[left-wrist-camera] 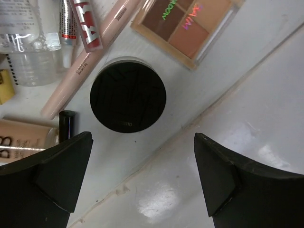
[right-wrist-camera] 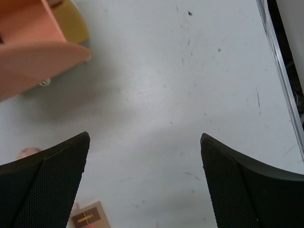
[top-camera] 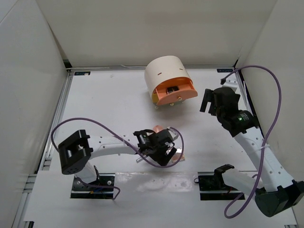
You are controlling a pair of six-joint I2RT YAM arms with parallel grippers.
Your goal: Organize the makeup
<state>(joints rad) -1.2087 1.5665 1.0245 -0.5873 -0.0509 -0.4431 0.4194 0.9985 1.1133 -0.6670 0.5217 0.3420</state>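
Observation:
My left gripper moves down toward the black compact (left-wrist-camera: 128, 97) next, fingers astride its round rim, and closes, as the compact lies below and just beyond the open fingers.
My left gripper (left-wrist-camera: 142, 178) is open and empty, hovering just short of a round black compact (left-wrist-camera: 128, 97). Beyond the compact lie an eyeshadow palette (left-wrist-camera: 187, 23), a long pale pink pencil (left-wrist-camera: 90, 57), a red gloss tube (left-wrist-camera: 85, 23), a clear bottle (left-wrist-camera: 26, 47) and a BB tube (left-wrist-camera: 21, 142). In the top view the left gripper (top-camera: 162, 148) covers most of this pile; a peach sponge (top-camera: 157, 129) shows behind it. My right gripper (top-camera: 209, 100) is open and empty over bare table, right of the box; it also shows in the right wrist view (right-wrist-camera: 145, 183).
The cream cylindrical box (top-camera: 164, 71) stands at the back centre with an orange drawer (top-camera: 175, 91) pulled out; its front shows in the right wrist view (right-wrist-camera: 33, 47). A palette corner (right-wrist-camera: 90, 218) shows at the lower edge of the right wrist view. White walls enclose the table.

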